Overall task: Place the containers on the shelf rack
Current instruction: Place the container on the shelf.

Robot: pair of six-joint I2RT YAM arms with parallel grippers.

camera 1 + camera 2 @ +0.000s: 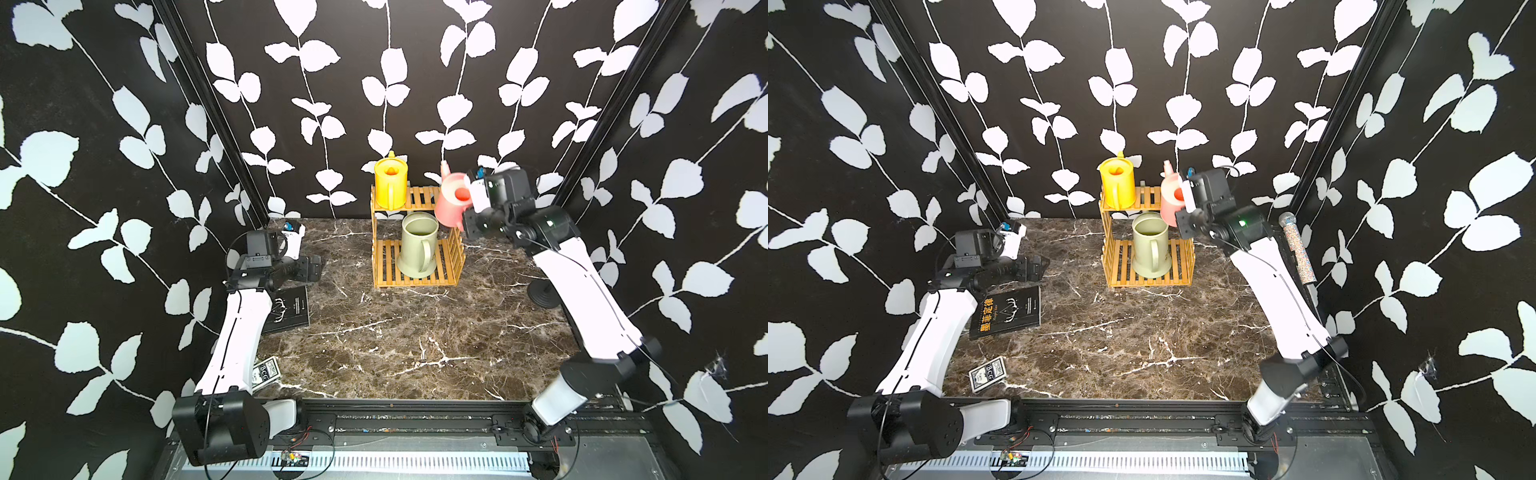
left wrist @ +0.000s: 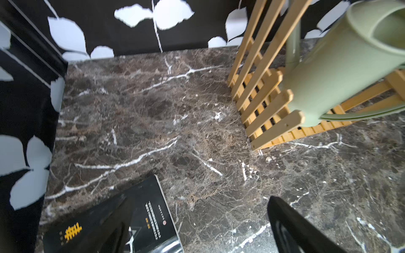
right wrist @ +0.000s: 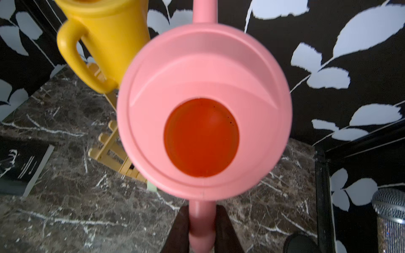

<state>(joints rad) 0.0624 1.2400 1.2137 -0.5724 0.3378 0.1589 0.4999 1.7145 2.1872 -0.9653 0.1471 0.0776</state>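
Note:
The bare slats of the upper shelf lie outward of the pink can's handle. I need to move my right gripper outward and toward the yellow can [image 1: 390,183] to release the handle over them.
The wooden shelf rack [image 1: 386,266] stands at the back middle of the marble table. A yellow can [image 1: 390,183] sits on the left of its upper tier. The large sage-green can [image 1: 417,245] stands on the lower tier, also in the left wrist view [image 2: 341,72]. My right gripper [image 3: 201,227] is shut on the handle of the pink can [image 3: 203,105]. It holds that can tilted in the air at the right end of the upper tier [image 1: 451,203]. My left gripper [image 2: 200,201] is open and holds nothing, low over the table left of the rack [image 1: 311,268].
A black book [image 1: 1007,311] lies under the left arm. A card deck [image 1: 987,373] sits near the front left edge. A glittery microphone [image 1: 1298,249] on a round black base [image 1: 544,293] stands at the right wall. Patterned walls close in three sides.

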